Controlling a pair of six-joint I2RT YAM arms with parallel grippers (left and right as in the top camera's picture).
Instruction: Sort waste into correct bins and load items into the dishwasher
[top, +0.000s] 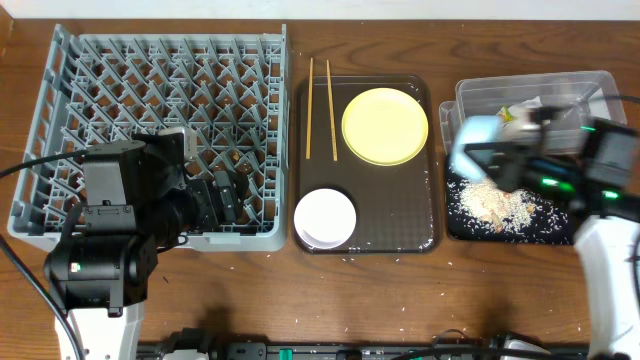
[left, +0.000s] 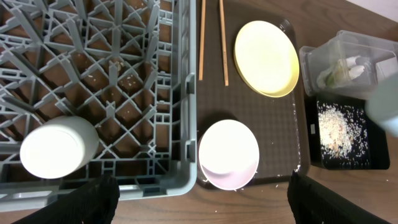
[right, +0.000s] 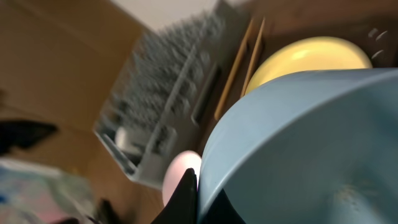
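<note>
My right gripper levels the bowl down and left in the overhead view next and releases it on the tray beside the white bowl, where there's room.
My right gripper (right: 194, 186) is shut on the rim of the light blue bowl (right: 298, 143), which it holds tilted over the black tray (top: 560, 228). Whitish rice (top: 495, 205) lies in that tray. The clear tub (top: 580, 90) behind it holds white paper and a green-tinted scrap (left: 339, 70). My left gripper (left: 199, 202) is open and empty over the front edge of the grey dish rack (top: 70, 130). A white cup (left: 59, 149) stands upside down in the rack. The white bowl (top: 325, 217), yellow plate (top: 385, 125) and chopsticks (top: 320, 95) lie on the brown tray (top: 425, 235).
Loose rice grains are scattered on the wooden table (top: 400, 290) in front of the brown tray and on the tray's right part. The blue bowl shows as a blur at the right edge of the left wrist view (left: 385, 106).
</note>
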